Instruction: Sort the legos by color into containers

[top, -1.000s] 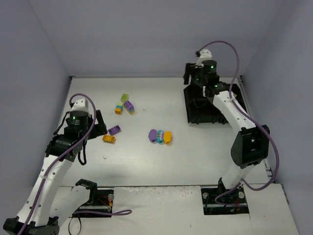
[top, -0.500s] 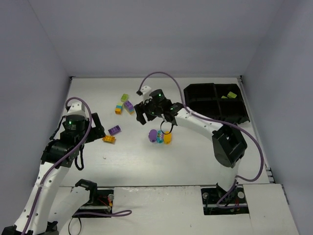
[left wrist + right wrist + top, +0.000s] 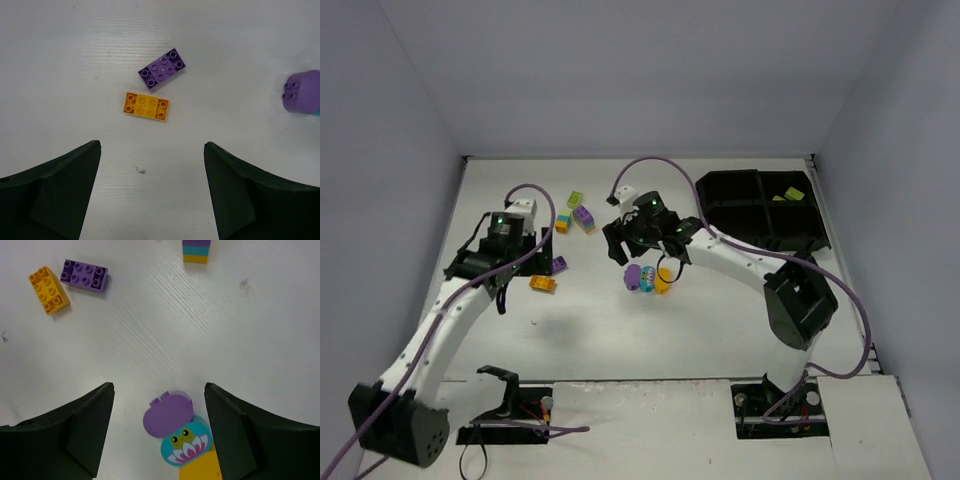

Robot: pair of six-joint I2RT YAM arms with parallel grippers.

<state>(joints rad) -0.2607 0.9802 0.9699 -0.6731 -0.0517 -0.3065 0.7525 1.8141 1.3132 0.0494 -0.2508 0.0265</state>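
My left gripper turns in line with the purple brick point(image 3: 162, 69) next, because it lies at an angle to my open fingers, and lowers around the brick's long sides.
My right gripper point(image 3: 642, 256) is open and hovers over a row of oval legos: purple point(image 3: 632, 276), cyan point(image 3: 647, 279) and orange point(image 3: 663, 280). In the right wrist view the gripper point(image 3: 158, 387) is open, and the purple oval point(image 3: 167, 412) and cyan oval point(image 3: 186, 442) lie between its fingers. My left gripper point(image 3: 516, 268) is open and empty, above a purple brick point(image 3: 162, 68) and an orange brick point(image 3: 146, 105). In the left wrist view the gripper point(image 3: 151, 145) stands just short of them. The black tray point(image 3: 740, 215) holds a lime brick point(image 3: 790, 195).
A lime brick point(image 3: 575, 200), a purple brick point(image 3: 583, 216) and an orange-and-cyan stack point(image 3: 562, 222) lie at the back, left of centre. Grey walls close the table on three sides. The tray stands at the back right corner.
My right arm swung from the tray to the oval legos, leaving a lime brick in the tray. My left gripper moved right and forward over the purple and orange bricks.
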